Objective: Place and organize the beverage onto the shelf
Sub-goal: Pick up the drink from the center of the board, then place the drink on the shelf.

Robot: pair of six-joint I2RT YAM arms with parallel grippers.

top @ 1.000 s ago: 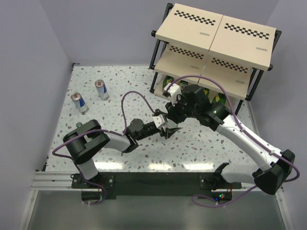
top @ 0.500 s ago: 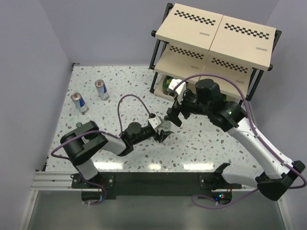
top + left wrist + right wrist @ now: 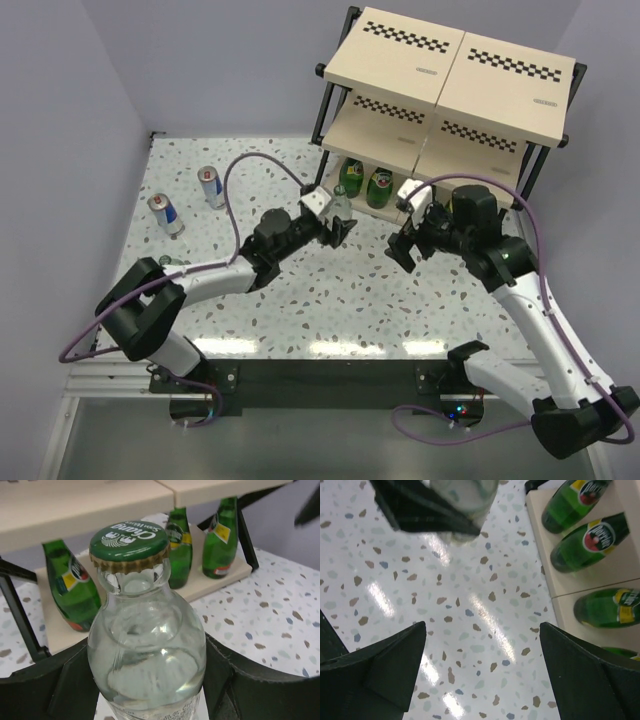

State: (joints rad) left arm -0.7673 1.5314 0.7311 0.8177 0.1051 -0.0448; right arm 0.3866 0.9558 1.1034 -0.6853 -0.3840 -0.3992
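Observation:
My left gripper moves up and outward next and sets the clear bottle (image 3: pixel 343 207) on the shelf's middle board. It releases the bottle at the end nearest the cans, since that spot is empty.
A clear bottle (image 3: pixel 145 630) with a green cap stands upright between the fingers of my left gripper (image 3: pixel 150 685), which is shut on its body. In the top view this clear bottle (image 3: pixel 343 207) and the left gripper (image 3: pixel 335 228) sit just in front of the shelf's (image 3: pixel 450 70) bottom tier, left end. Green bottles (image 3: pixel 350 178) (image 3: pixel 380 186) stand on that tier, and three green bottles (image 3: pixel 179 545) show in the left wrist view. My right gripper (image 3: pixel 405 245) (image 3: pixel 482 665) hangs wide open over bare table, right of the bottle. Two blue-and-silver cans (image 3: pixel 210 186) (image 3: pixel 165 213) stand at the far left.
The shelf's black frame legs (image 3: pixel 20 625) flank the bottom board (image 3: pixel 210 582). Another small bottle top (image 3: pixel 165 262) peeks out beside the left arm's elbow. Purple cables loop above both arms. Side walls close in the table left and right.
The right gripper opened, let go of the clear bottle and drew back to the right. The left arm carried the bottle from mid-table up toward the shelf's bottom tier.

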